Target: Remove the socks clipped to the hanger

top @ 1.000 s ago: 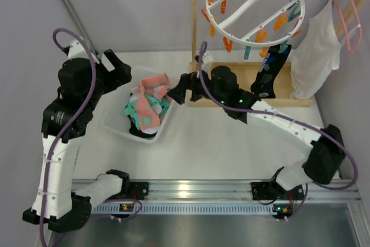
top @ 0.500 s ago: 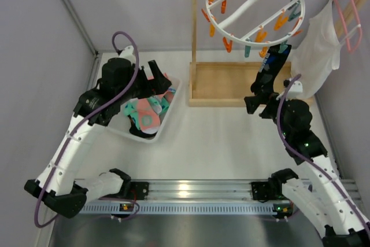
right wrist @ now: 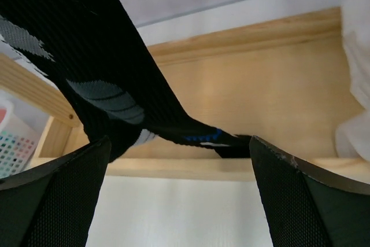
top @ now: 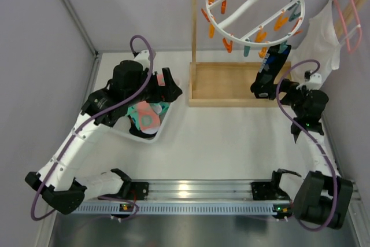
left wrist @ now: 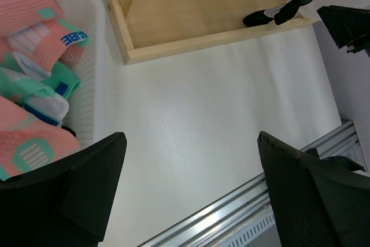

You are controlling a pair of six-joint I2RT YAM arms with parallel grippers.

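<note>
My right gripper moves away from my base next and turns toward the bin, onto the sock's middle (top: 269,73) (right wrist: 108,72).
The round white hanger (top: 254,5) with orange and teal clips hangs from a wooden rod at the top. One black sock (top: 270,73) with blue marks is still clipped to it and dangles over the wooden stand base. My right gripper (top: 284,89) is open just right of the sock's lower end. In the right wrist view the sock (right wrist: 98,67) hangs in front of and above the spread gripper (right wrist: 179,195), not pinched. My left gripper (top: 171,87) is open and empty at the right rim of the white bin, where pink and teal socks (left wrist: 34,85) lie.
The white bin (top: 124,128) sits at the left. A wooden stand base (top: 225,85) with an upright post (top: 193,33) lies under the hanger. A white garment (top: 318,50) on a pink wire hanger (top: 342,18) hangs at the far right, close to my right arm.
My right arm has swung from the bin across to the right and now faces the black sock. My left arm has moved right over the bin's far edge.
</note>
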